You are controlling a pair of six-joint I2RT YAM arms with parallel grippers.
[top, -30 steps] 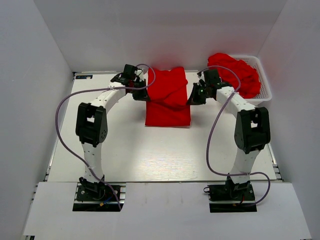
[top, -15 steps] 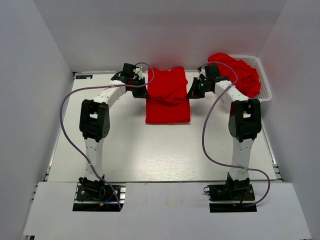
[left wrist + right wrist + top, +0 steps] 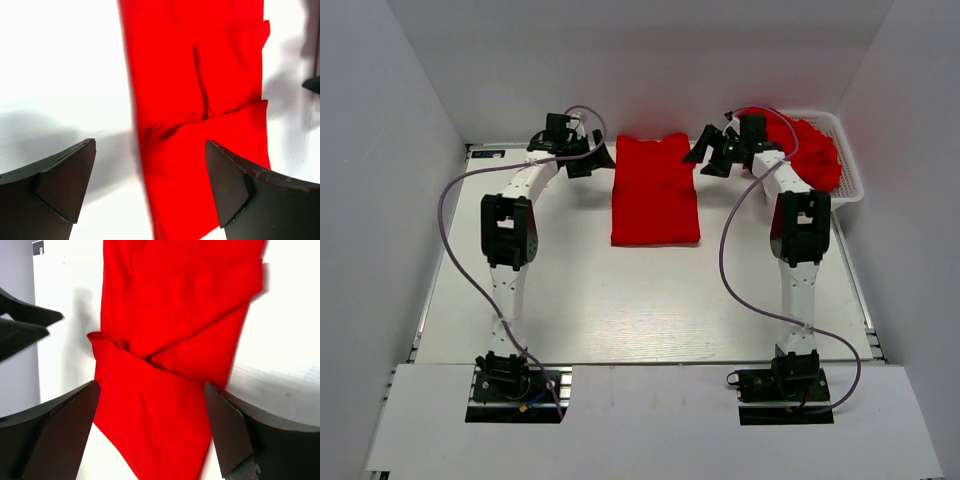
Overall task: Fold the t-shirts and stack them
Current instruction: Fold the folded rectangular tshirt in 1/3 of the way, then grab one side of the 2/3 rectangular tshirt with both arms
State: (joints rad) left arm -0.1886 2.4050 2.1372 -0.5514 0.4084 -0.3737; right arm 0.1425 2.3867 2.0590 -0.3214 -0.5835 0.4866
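My left gripper draws back along the t-shirt's side edge next and lowers to that edge's near corner [image 3: 614,242]. This corner lies flat and uncovered.
A red t-shirt [image 3: 655,190] lies folded into a long rectangle at the back middle of the white table [image 3: 570,290]. My left gripper [image 3: 586,164] is just off its far left edge, jaws wide open and empty. My right gripper [image 3: 708,158] is off its far right edge, also open and empty. In the left wrist view the t-shirt [image 3: 200,95] lies flat below my left gripper [image 3: 150,192], with a fold crease across it. In the right wrist view the t-shirt [image 3: 175,335] lies below my right gripper [image 3: 150,435]. More red t-shirts [image 3: 800,145] sit crumpled in a white basket [image 3: 850,178].
The basket stands at the back right corner against the white walls. The other arm's dark fingers [image 3: 25,322] show at the left edge of the right wrist view. Both arms stretch far toward the back wall.
Both grippers went from shut on the t-shirt's raised middle to open. The cloth now lies flat, and both grippers have drawn back and outward from it.
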